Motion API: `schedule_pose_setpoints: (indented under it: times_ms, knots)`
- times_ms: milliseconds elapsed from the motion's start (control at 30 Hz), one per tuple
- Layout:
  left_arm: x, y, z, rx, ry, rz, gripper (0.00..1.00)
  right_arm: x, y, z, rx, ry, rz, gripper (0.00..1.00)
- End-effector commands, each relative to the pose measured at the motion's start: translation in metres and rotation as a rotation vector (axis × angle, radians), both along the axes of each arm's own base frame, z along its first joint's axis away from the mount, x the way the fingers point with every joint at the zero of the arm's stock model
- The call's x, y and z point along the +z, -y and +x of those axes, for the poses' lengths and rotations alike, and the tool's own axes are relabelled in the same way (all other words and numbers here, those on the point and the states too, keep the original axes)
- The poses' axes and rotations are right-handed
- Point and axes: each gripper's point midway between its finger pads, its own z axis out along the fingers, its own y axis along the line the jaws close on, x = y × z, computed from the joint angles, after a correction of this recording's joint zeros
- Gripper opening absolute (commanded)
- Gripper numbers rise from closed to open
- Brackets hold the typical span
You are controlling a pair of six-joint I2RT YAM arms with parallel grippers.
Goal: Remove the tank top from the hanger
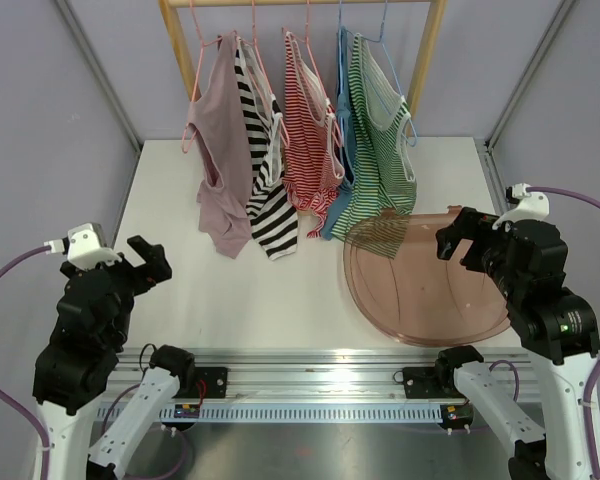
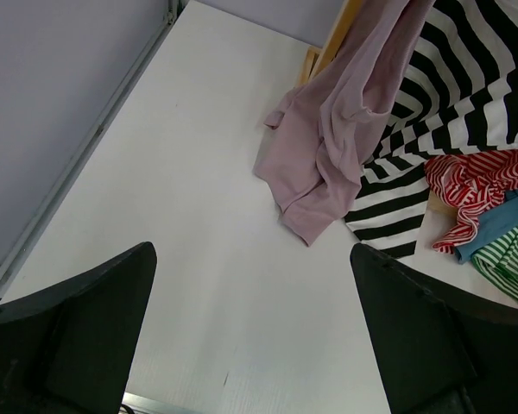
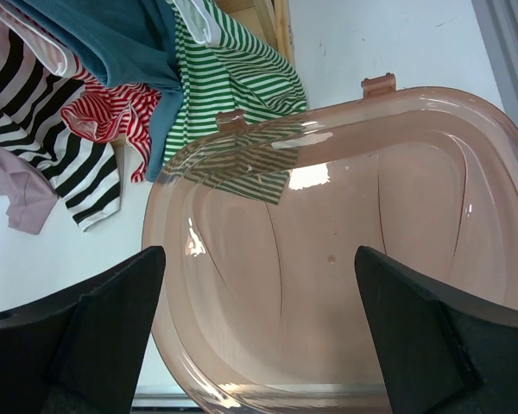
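The pink hanger's near arm (image 1: 195, 88) shows bare beside the pink top, so my left gripper should next rise and reach outward, tilting up toward the wooden bar (image 1: 300, 3), to straddle that arm.
Several tank tops hang on hangers from a wooden rail (image 1: 300, 3) at the back: a pink one (image 1: 220, 150), a black-and-white striped one (image 1: 267, 190), a red striped one (image 1: 308, 140), a blue one (image 1: 344, 150) and a green striped one (image 1: 378, 140). Their hems rest on the table. My left gripper (image 1: 145, 265) is open and empty at the near left, well short of the pink top (image 2: 345, 129). My right gripper (image 1: 460, 240) is open and empty above the tub, whose bare floor fills the gap between its fingers (image 3: 259, 336).
A translucent brown plastic tub (image 1: 380, 300) lies on the white table (image 1: 280, 290) at the right, its far rim over the green top's hem (image 3: 233, 112). Grey walls and metal posts bound the table on both sides.
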Motion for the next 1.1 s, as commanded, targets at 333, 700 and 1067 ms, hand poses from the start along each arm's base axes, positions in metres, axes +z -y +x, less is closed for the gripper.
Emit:
schedule_pose_setpoints:
  times_ms: [333,700,1067]
  knots:
    - [0.107,0.038,0.040,-0.168,0.120,-0.004,0.99,0.019,-0.058,-0.002,0.275,0.052,0.170,1.00]
    - [0.203,0.082,0.162,-0.253,0.214,0.088,0.99,0.031,-0.072,-0.016,0.372,0.067,0.208,1.00]
    - [0.197,0.089,0.269,-0.312,0.145,0.129,0.89,0.034,-0.071,-0.037,0.414,0.071,0.173,1.00]
